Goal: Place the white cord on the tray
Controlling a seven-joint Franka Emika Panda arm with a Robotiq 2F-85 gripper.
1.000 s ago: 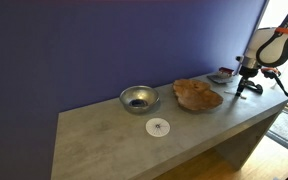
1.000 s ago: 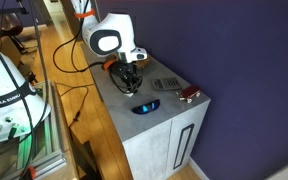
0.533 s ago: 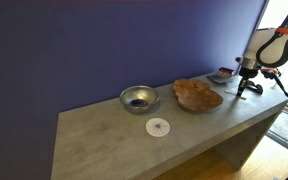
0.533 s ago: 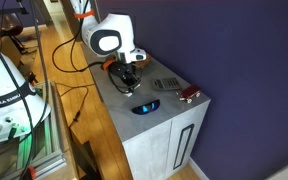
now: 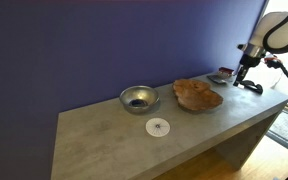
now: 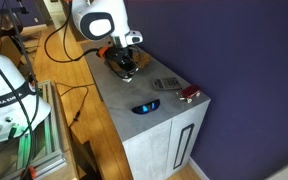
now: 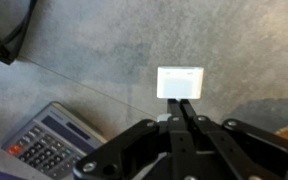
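The plug of the cord hangs over bare table. I should move my gripper to the right in the wrist view, over the wooden tray, then down to release the cord.
In the wrist view my gripper is shut on the white cord, which looks like a small white rectangular block. The thin line that trails off to the left is a seam in the grey table. In both exterior views the gripper hangs above the table's end, lifted off the surface. The reddish-brown wooden tray lies on the table, apart from the gripper toward the table's middle. The cord is hard to make out in the exterior views.
A silver metal bowl and a flat white disc sit past the tray. A small dark dish sits in the metal bowl. A calculator, a black curved object and a small red item lie near the gripper.
The arm has risen and the gripper has lifted off the table surface, with the white cord in its fingers. Everything else on the table is unmoved.
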